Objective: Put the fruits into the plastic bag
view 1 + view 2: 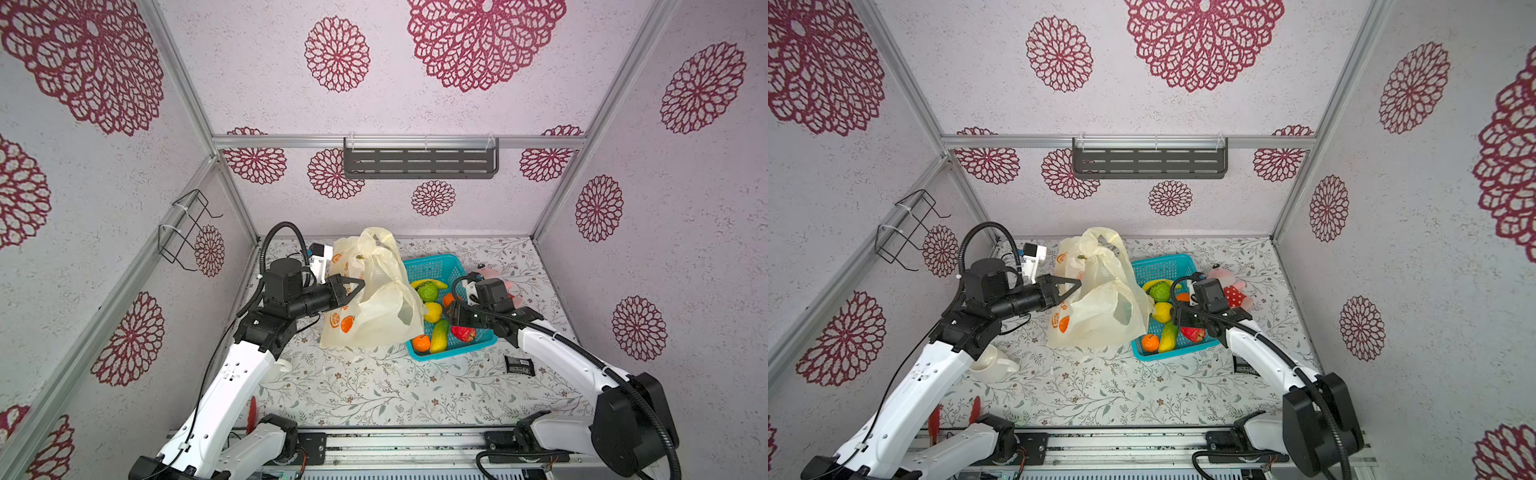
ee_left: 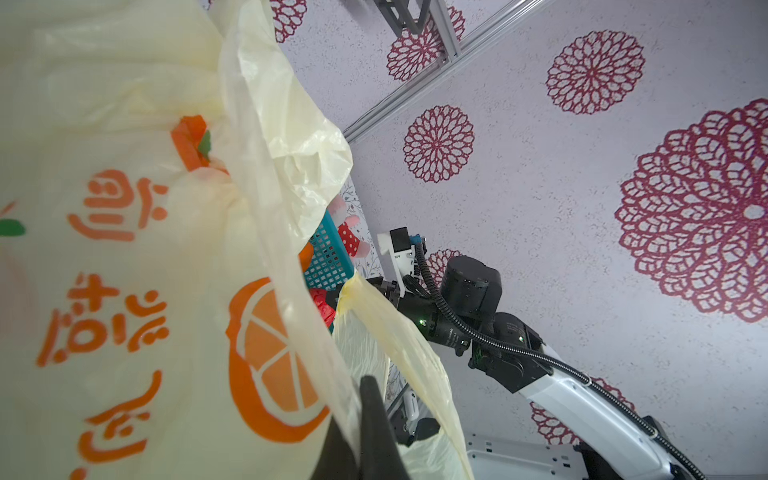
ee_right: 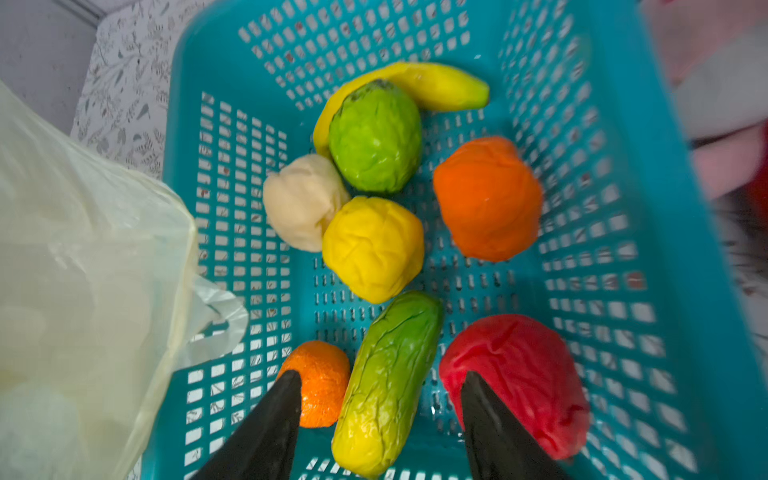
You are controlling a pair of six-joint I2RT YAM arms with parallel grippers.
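Observation:
The open fingers of my right gripper are already on both sides of the fruit, so my right gripper needs to move down into the basket [image 1: 432, 266] next, onto the oblong's yellow half.
The plastic bag [image 1: 374, 307] stands left of the turquoise basket [image 1: 432, 266], its mouth held up. My left gripper [image 1: 356, 286] is shut on the bag's upper edge [image 2: 291, 291]. The fruits lie in the basket [image 3: 623, 291]: banana [image 3: 436, 85], green ball [image 3: 374, 137], orange ball [image 3: 486, 199], cream ball [image 3: 301, 203], yellow ball [image 3: 372, 249], green-yellow oblong [image 3: 399, 332], tangerine [image 3: 322, 374] and red ball [image 3: 519, 374]. My right gripper [image 3: 381, 374] hangs open just above the oblong, one finger over the tangerine, one over the red ball, holding nothing.
A pink plush toy [image 1: 1229, 286] lies behind the basket's right side, beside my right wrist. A white cup [image 1: 994, 363] lies under my left arm. A dark packet [image 1: 519, 365] sits right of the basket. The bag [image 3: 62, 291] droops over the basket's left rim.

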